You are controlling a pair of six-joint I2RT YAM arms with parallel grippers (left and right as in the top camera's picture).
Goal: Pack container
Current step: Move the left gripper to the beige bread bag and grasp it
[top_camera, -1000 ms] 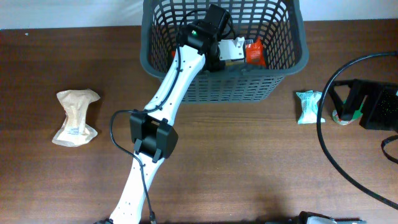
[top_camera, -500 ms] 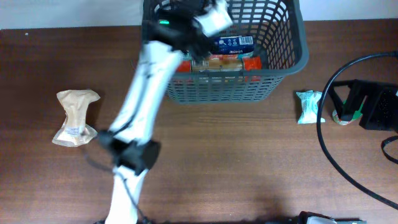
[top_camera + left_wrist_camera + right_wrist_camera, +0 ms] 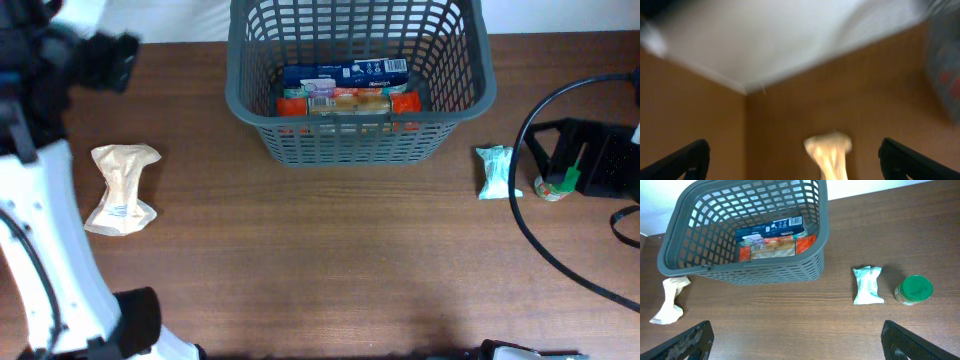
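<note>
My left gripper lowers open fingers onto the narrow middle (image 3: 122, 184) (image 3: 833, 171) of the beige clear-plastic bag next, since it is slimmer there than at its flared ends.
The container (image 3: 360, 140) is a dark grey mesh basket at the table's far middle, also in the right wrist view (image 3: 765, 272). Inside it lie a blue package (image 3: 345, 73) and orange-red packages (image 3: 345, 102). A crumpled beige bag (image 3: 122, 188) lies on the table at the left. My left gripper (image 3: 795, 159) is open and empty above that beige bag (image 3: 829, 152), and its view is blurred by motion. My right gripper (image 3: 797, 340) is open over bare table, well in front of the container, with nothing between its fingers.
A teal packet (image 3: 497, 172) lies to the right of the container, with a green-lidded can (image 3: 913, 290) beside it. Black cables and my right arm's black joint (image 3: 590, 160) occupy the far right. The white left arm (image 3: 40, 230) runs along the table's left edge.
My left arm has come out of the container and swung far left, over the beige bag. Its jaws opened, and the packages now lie uncovered in the container. The right arm has moved slightly.
</note>
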